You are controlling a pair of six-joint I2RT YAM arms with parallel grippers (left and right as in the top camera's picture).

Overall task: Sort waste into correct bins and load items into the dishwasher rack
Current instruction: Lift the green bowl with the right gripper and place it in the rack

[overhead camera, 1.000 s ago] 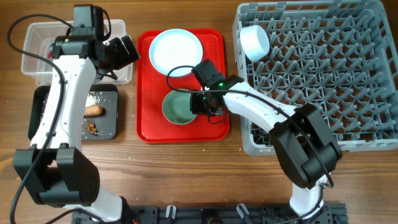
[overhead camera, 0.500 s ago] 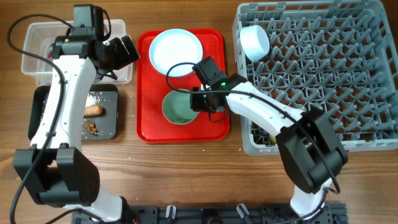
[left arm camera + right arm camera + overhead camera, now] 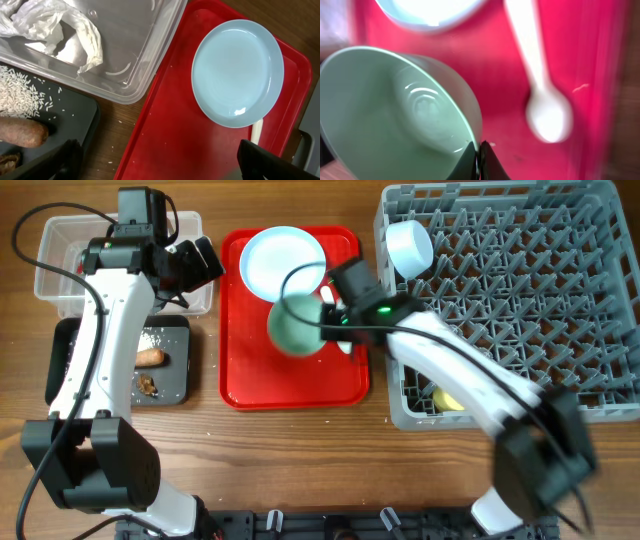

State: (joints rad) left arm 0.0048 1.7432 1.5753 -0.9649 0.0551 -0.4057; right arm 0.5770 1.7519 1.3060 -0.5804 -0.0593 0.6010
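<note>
My right gripper swings to the right in the overhead view over the rack wires (image 3: 436,296) next and releases the pale green bowl's rim, since they are empty beside the standing bowl.
My right gripper (image 3: 325,320) is shut on the rim of a pale green bowl (image 3: 295,325) and holds it tilted above the red tray; the wrist view shows the fingers (image 3: 478,157) pinching the bowl's rim (image 3: 400,110). A white spoon (image 3: 540,90) and the pale blue plate (image 3: 283,262) lie on the tray. Another pale bowl (image 3: 409,248) stands in the grey dishwasher rack (image 3: 520,300), and a yellow cup (image 3: 448,398) sits at its near left corner. My left gripper (image 3: 200,265) is open and empty between the clear tub (image 3: 60,255) and the plate (image 3: 237,72).
Crumpled white paper (image 3: 55,25) lies in the clear tub. The black tray (image 3: 175,375) holds rice grains (image 3: 22,95), a sausage piece (image 3: 151,357) and dark crumbs (image 3: 147,385). The red serving tray (image 3: 240,370) sits between bins and rack.
My right gripper has lifted the green bowl off the red tray and moved it up and toward the rack. The left arm has not moved.
</note>
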